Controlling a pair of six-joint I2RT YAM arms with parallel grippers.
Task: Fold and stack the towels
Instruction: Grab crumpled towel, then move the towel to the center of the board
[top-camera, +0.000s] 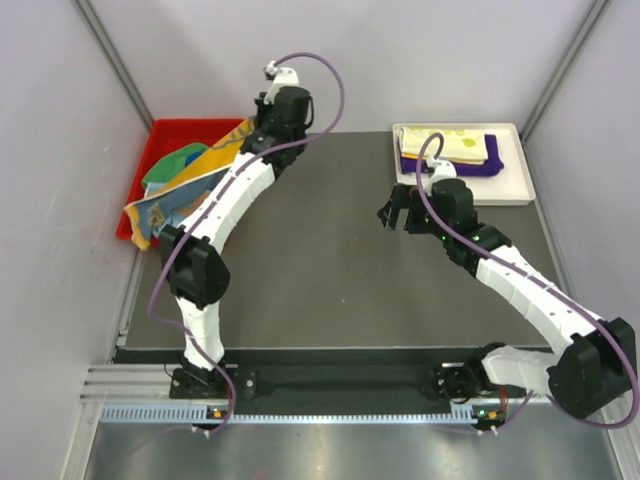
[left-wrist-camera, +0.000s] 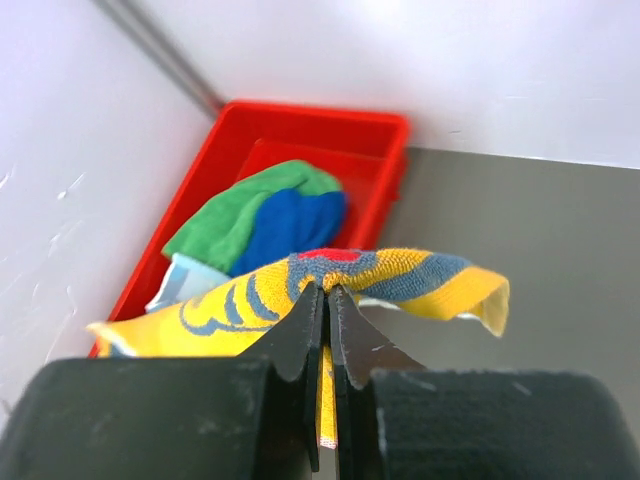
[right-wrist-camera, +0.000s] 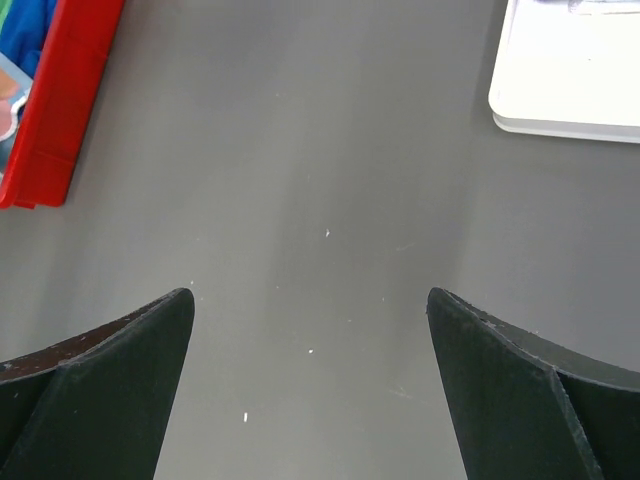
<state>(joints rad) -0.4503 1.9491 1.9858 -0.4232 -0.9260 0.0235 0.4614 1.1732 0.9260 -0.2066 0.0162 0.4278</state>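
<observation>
Next, my left gripper sweeps back and to its right in the top view, lowers the yellow towel onto the bare near tabletop below and releases it.
My left gripper (left-wrist-camera: 326, 290) is shut on a yellow towel with blue pattern (left-wrist-camera: 410, 280), pinching a fold of it over the red bin (left-wrist-camera: 320, 125). From above, that yellow towel (top-camera: 165, 205) drapes across the bin's near edge beside the left arm, with the left gripper (top-camera: 250, 138) at its far end. A green towel (left-wrist-camera: 240, 210) and a royal blue towel (left-wrist-camera: 295, 225) lie crumpled in the bin. On the white tray (top-camera: 515, 185), a folded yellow towel (top-camera: 455, 143) lies on a purple towel (top-camera: 450, 167). My right gripper (top-camera: 398, 212) hangs open over the dark table, holding nothing.
The red bin (top-camera: 140, 190) sits at the table's back left against the wall. The white tray (right-wrist-camera: 570, 70) is at the back right. Dark table top (right-wrist-camera: 320, 200) lies below the right gripper (right-wrist-camera: 310, 300). Walls close in on both sides.
</observation>
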